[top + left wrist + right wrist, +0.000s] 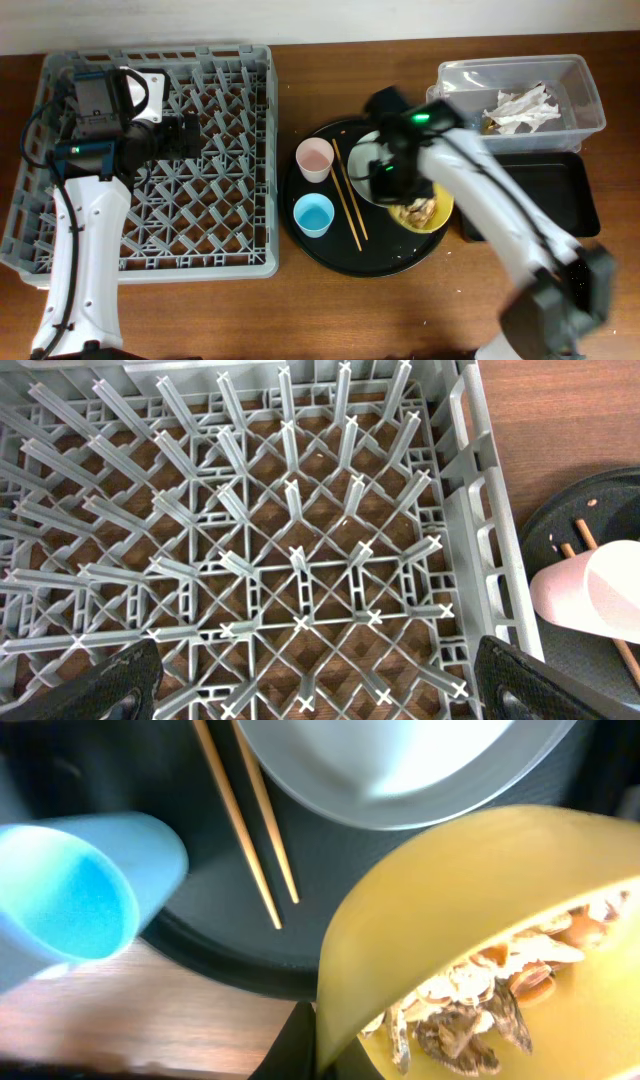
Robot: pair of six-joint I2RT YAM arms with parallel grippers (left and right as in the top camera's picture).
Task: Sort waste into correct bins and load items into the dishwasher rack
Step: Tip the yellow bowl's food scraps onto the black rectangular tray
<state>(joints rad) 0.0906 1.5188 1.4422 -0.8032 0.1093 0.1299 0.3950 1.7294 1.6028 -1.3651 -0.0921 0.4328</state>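
Observation:
I will carry the lifted bowl (437, 212) over next and tip its scraps into the rectangular tray. Then I will come back, lower the bowl to the round black tray (385, 241) below my right gripper and let go.
My right gripper (400, 198) (330, 1050) is shut on the rim of the yellow bowl (437, 212) (450, 880), which holds brownish food scraps (414, 211) (480, 1010) and sits tilted at the right edge of the round black tray. The grey-white plate (362, 160) (400, 760), chopsticks (348, 195) (245, 830), pink cup (315, 158) (590, 595) and blue cup (313, 214) (70, 895) are on that tray. My left gripper (195, 133) (320, 695) is open and empty above the grey dishwasher rack (160, 268) (480, 560).
The round black tray (370, 255) (200, 930) lies between the rack and the bins. The clear tub (590, 100) at the back right holds crumpled white napkins (520, 105). The shallow black rectangular tray (545, 195) lies just in front of it.

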